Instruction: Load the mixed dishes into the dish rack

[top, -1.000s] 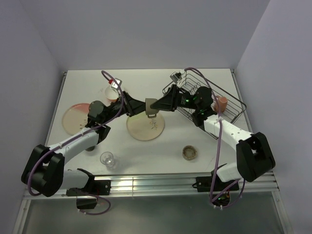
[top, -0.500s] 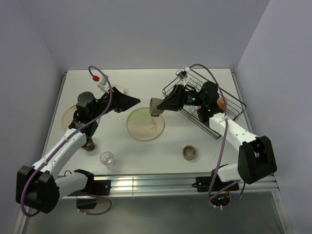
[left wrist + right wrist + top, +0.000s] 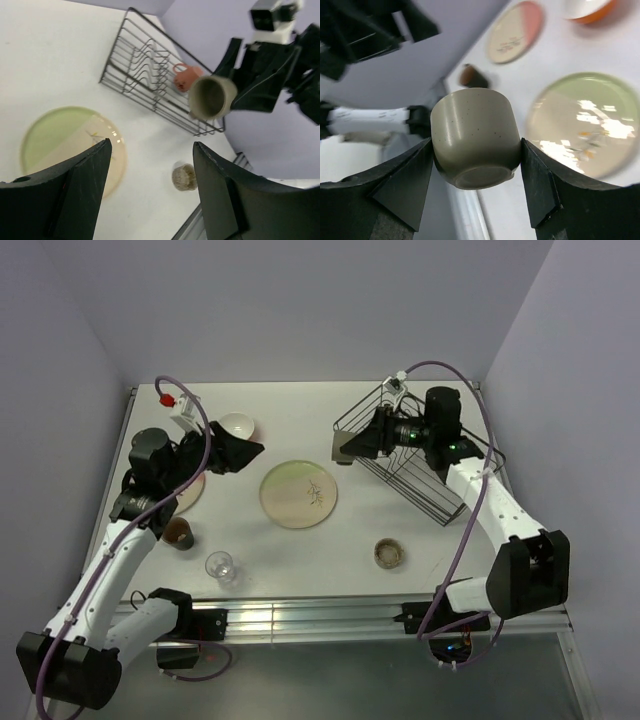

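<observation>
I will next swing my right gripper to the open bottom of the rack beside the pink cup [image 3: 431, 483], below and toward the right in the top view. Then I will tilt it down, lower it and release.
My right gripper [image 3: 352, 446] is shut on the grey-green cup [image 3: 341, 449] and holds it in the air at the left end of the dark wire dish rack [image 3: 425, 465]. In the right wrist view the cup [image 3: 475, 135] sits between both fingers [image 3: 402, 187], base towards the camera. My left gripper [image 3: 245, 452] is open and empty, above the table near the orange bowl [image 3: 236, 426]. The left wrist view shows the pink cup [image 3: 186, 77] in the rack [image 3: 142, 62]. The cream-green plate [image 3: 298, 494] lies mid-table.
The pink-cream plate [image 3: 188, 490] lies partly under my left arm. The brown cup [image 3: 179, 533] and the clear glass [image 3: 220, 565] stand at the front left. The small speckled bowl [image 3: 389, 553] stands at the front right. Walls close the table's back and sides.
Both grippers met at the cup a second ago. My left gripper let go and drew back left. My right gripper carried the cup right, to the rack's end.
</observation>
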`<state>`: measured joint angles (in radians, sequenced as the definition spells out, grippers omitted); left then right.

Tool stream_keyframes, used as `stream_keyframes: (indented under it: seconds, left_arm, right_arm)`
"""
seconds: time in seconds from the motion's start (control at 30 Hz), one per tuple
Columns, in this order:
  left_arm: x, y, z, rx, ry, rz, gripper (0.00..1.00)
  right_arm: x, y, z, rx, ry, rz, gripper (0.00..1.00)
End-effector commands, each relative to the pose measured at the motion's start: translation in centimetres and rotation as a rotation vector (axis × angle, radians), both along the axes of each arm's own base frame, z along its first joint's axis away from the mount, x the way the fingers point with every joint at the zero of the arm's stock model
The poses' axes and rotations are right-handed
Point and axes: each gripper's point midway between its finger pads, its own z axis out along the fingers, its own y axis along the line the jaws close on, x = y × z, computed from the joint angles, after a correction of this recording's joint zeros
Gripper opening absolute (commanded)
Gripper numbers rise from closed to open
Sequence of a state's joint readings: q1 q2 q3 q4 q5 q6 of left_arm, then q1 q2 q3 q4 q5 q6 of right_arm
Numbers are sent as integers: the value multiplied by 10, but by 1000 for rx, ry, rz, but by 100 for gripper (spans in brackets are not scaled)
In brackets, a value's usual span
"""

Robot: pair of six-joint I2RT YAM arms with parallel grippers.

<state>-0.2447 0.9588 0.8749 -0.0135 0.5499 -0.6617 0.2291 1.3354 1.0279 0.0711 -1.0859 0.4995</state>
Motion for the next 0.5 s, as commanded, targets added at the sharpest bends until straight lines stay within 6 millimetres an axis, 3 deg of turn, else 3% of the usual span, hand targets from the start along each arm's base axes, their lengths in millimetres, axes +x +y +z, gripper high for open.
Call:
stream_keyframes:
  seconds: [0.0,0.17,0.3,0.4,0.47]
  left_arm:
    - [0,19,-12,125,-14,75,72]
    - [-4,35,-41,212,49,140,72]
    - [-8,40,-49,232,55,151,72]
    - [-9,41,-53,251,61,150,73]
    - [-9,42,-54,261,63,150,72]
  right_arm:
    - [19,-36,2,-190,-176,-115,17]
    - [47,-107,-31,-508,-198,-287,16]
    - [65,-157,-27,-652,-217,-397,15]
    - [70,-180,-32,-786,-244,-395,16]
    - [73,-199,-45,-890,-210,-402,16]
